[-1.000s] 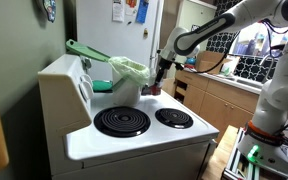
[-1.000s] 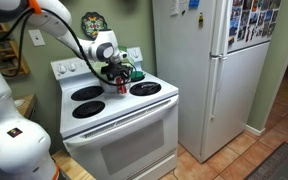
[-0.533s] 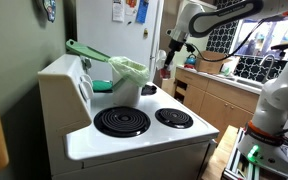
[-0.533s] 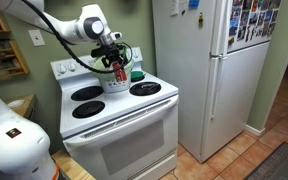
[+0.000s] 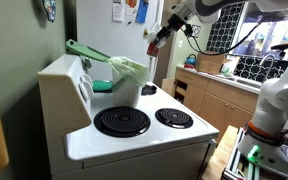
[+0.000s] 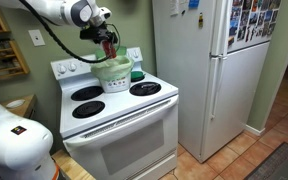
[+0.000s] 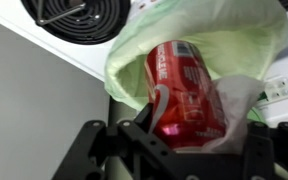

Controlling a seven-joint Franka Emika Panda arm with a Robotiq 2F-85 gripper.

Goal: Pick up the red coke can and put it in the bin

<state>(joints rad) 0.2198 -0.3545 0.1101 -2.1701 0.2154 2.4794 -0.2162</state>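
Note:
My gripper will next go down and slightly outward over the light-green bag's opening to let go of the can, which still hangs above the bin's rim.
My gripper is shut on the red coke can, which fills the middle of the wrist view. The can hangs above the bin, whose light-green bag lies open right behind it. In both exterior views the gripper holds the can high in the air over the bin, which stands at the back of the white stove.
The white stove has black coil burners. A flat darker-green tray piece leans by the bin. A white fridge stands beside the stove, and wooden cabinets are behind.
The gripper has risen with the can from the stove top beside the bin to a spot high above the bin.

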